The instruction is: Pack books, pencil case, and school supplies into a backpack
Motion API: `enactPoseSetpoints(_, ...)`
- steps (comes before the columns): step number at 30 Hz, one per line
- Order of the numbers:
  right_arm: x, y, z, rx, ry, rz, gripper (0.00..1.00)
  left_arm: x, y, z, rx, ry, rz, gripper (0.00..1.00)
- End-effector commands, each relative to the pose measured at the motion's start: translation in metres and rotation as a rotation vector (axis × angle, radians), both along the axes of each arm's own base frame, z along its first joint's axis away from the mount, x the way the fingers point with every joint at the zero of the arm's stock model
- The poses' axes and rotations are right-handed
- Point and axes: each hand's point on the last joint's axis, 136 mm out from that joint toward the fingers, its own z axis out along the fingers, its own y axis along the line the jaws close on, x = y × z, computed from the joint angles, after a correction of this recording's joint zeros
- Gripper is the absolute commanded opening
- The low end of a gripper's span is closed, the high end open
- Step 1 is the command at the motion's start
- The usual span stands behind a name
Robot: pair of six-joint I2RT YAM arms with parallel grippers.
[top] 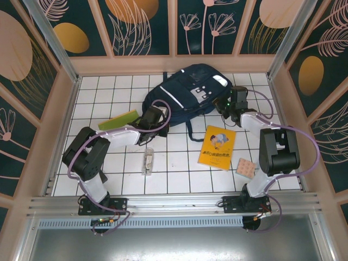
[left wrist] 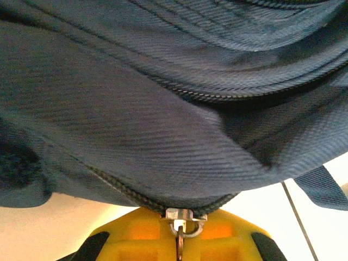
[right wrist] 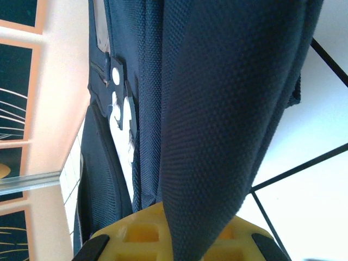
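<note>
The bag is already on the table. My right gripper needs to stay in place beside the backpack and open its fingers to let go of the pinched fold of fabric.
The navy backpack lies at the back middle of the tiled table. My left gripper is at its lower left edge, shut on the metal zipper pull of the backpack. At the bag's right side, my right gripper is shut on a fold of the backpack's fabric. An orange-yellow book lies flat in front of the bag. The lime-green book rests to the left, beside the left arm. A narrow clear box and a pinkish-tan dotted pad lie nearer the front.
Low tan walls enclose the white tiled table on three sides. A metal rail carrying both arm bases runs along the near edge. A dark strap trails from the bag toward the orange-yellow book.
</note>
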Motion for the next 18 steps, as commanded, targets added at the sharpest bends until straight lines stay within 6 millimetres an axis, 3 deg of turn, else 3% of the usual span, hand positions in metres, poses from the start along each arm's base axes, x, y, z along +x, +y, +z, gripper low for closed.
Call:
enactPoseSetpoints(1,0.039,-0.038,0.04,-0.116,-0.159,-0.087,0.0,-0.014,0.025,-0.01,0.117,0.073,-0.024,0.0)
enactPoseSetpoints(4,0.047,-0.041,0.042,-0.134,-0.166,-0.076,0.0,-0.026,0.022,-0.013,0.119,0.109,-0.09,0.0)
enactPoseSetpoints(7,0.053,-0.035,0.041,-0.112,-0.16,-0.047,0.0,-0.04,0.0,0.007,-0.008,0.12,-0.19,0.0)
enactPoseSetpoints(8,0.054,-0.031,0.039,-0.095,-0.154,-0.028,0.05,-0.043,-0.007,0.011,-0.042,0.13,-0.213,0.0)
enactPoseSetpoints(12,0.046,-0.02,0.03,-0.043,-0.103,0.023,0.49,-0.038,-0.026,0.034,-0.139,0.124,-0.239,0.0)
enactPoseSetpoints(14,0.037,-0.018,0.027,-0.038,-0.08,0.034,0.58,-0.033,-0.033,0.045,-0.184,0.113,-0.238,0.0)
enactPoseSetpoints(18,0.009,-0.018,0.024,-0.043,-0.04,0.058,0.64,-0.02,-0.044,0.059,-0.235,0.113,-0.21,0.0)
